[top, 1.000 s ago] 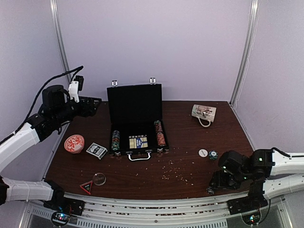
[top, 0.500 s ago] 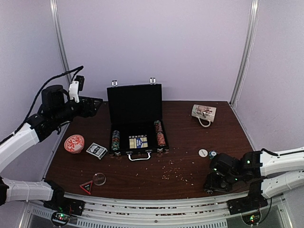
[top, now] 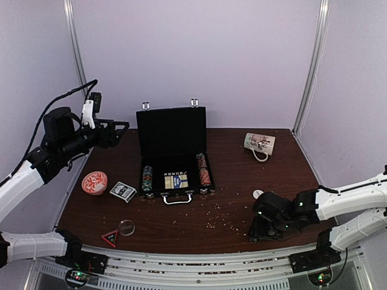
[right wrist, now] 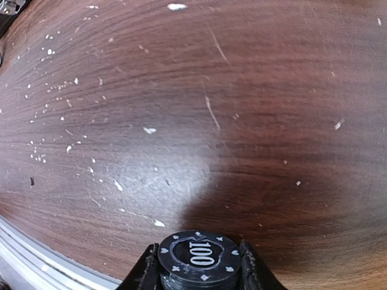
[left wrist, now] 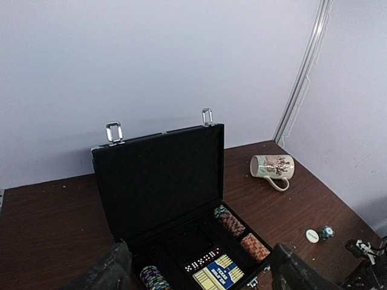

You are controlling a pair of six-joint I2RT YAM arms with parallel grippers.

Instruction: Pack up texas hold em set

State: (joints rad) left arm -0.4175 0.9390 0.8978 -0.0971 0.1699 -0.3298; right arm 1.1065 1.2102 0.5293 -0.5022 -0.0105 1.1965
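My right gripper will next lift the stack outward over the empty slot between deck and reddish chips (top: 192, 168), farther outward, and release.
The black briefcase (top: 172, 142) (left wrist: 160, 181) stands open at mid-table with its lid upright. Striped chip stacks (top: 147, 178) (left wrist: 230, 222) and a card deck (top: 176, 180) lie in its tray. Another boxed deck (top: 123, 191) lies left of it. A white button (top: 258, 194) (left wrist: 311, 235) and a small blue chip (left wrist: 327, 231) rest on the right. My right gripper (top: 261, 228) (right wrist: 199, 266) is low near the front edge, shut on a black chip stack (right wrist: 199, 257) marked 100. My left gripper (top: 118, 128) (left wrist: 199, 278) hangs open and empty, high at the left, facing the case.
A white printed mug (top: 260, 144) (left wrist: 272, 166) lies on its side at the back right. An orange-red round dish (top: 94, 182) sits at the left edge. A red triangle (top: 110, 238) and a clear round disc (top: 126, 228) lie front left. Crumbs dot the wood in front of the case.
My right arm has slid left along the front edge and its jaws have closed in on the black chip stack. My left arm has drawn slightly back to the left.
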